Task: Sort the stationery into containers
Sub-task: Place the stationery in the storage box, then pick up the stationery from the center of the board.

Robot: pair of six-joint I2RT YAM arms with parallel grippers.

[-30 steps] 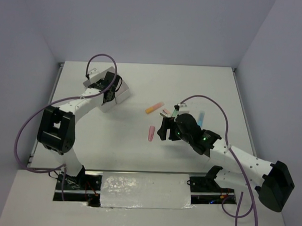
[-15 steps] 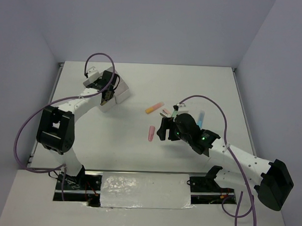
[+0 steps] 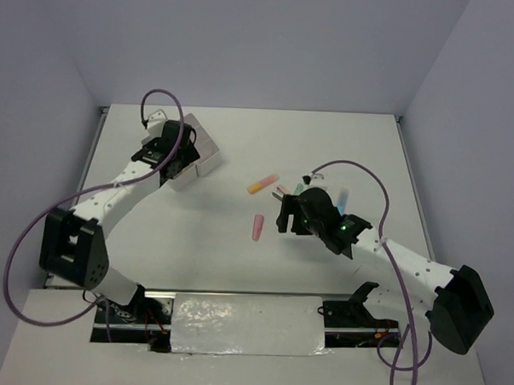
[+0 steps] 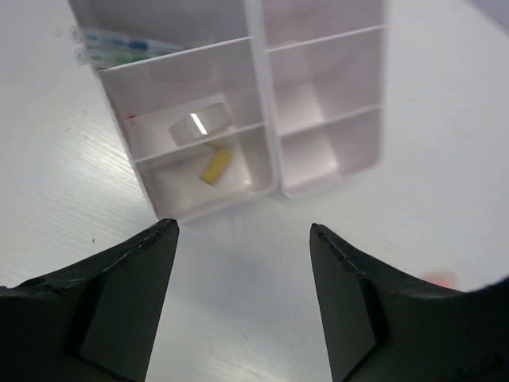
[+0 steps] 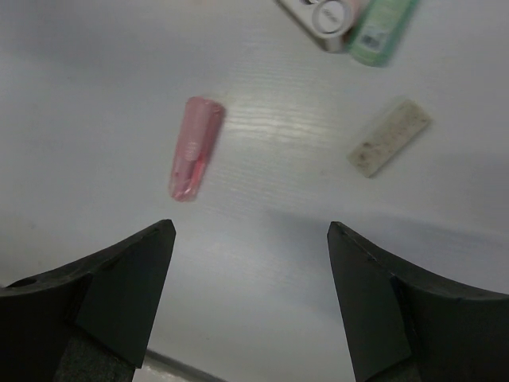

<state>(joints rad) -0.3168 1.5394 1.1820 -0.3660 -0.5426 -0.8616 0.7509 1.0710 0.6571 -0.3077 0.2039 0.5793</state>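
My right gripper comes down toward the right in the wrist view next and turns over the grey eraser [image 5: 390, 137], because the eraser lies slanted between the fingers' directions.
The white containers [image 4: 262, 103] lie just ahead of my left gripper [image 4: 242, 227], which is open and empty above bare table. A yellow eraser [image 4: 215, 165] lies in the nearest left compartment. A clear tape ring [image 4: 199, 126] is in the one behind it, and thin pens [image 4: 111, 44] are in the far one. My right gripper [image 5: 250, 225] is open and empty over the table. Ahead of it lie a pink marker [image 5: 195, 147], a grey eraser [image 5: 390, 137] and a green marker [image 5: 382, 24].
From above, the containers [image 3: 206, 152] sit at the far left under the left gripper [image 3: 178, 159]. An orange marker [image 3: 262, 183], the pink marker [image 3: 257, 227] and a light blue marker [image 3: 343, 197] lie mid-table around the right gripper [image 3: 280, 217].
My left gripper has opened and pulled back a little from the containers, and that arm's elbow has swung left. The right arm has edged slightly farther from me, its jaws still open.
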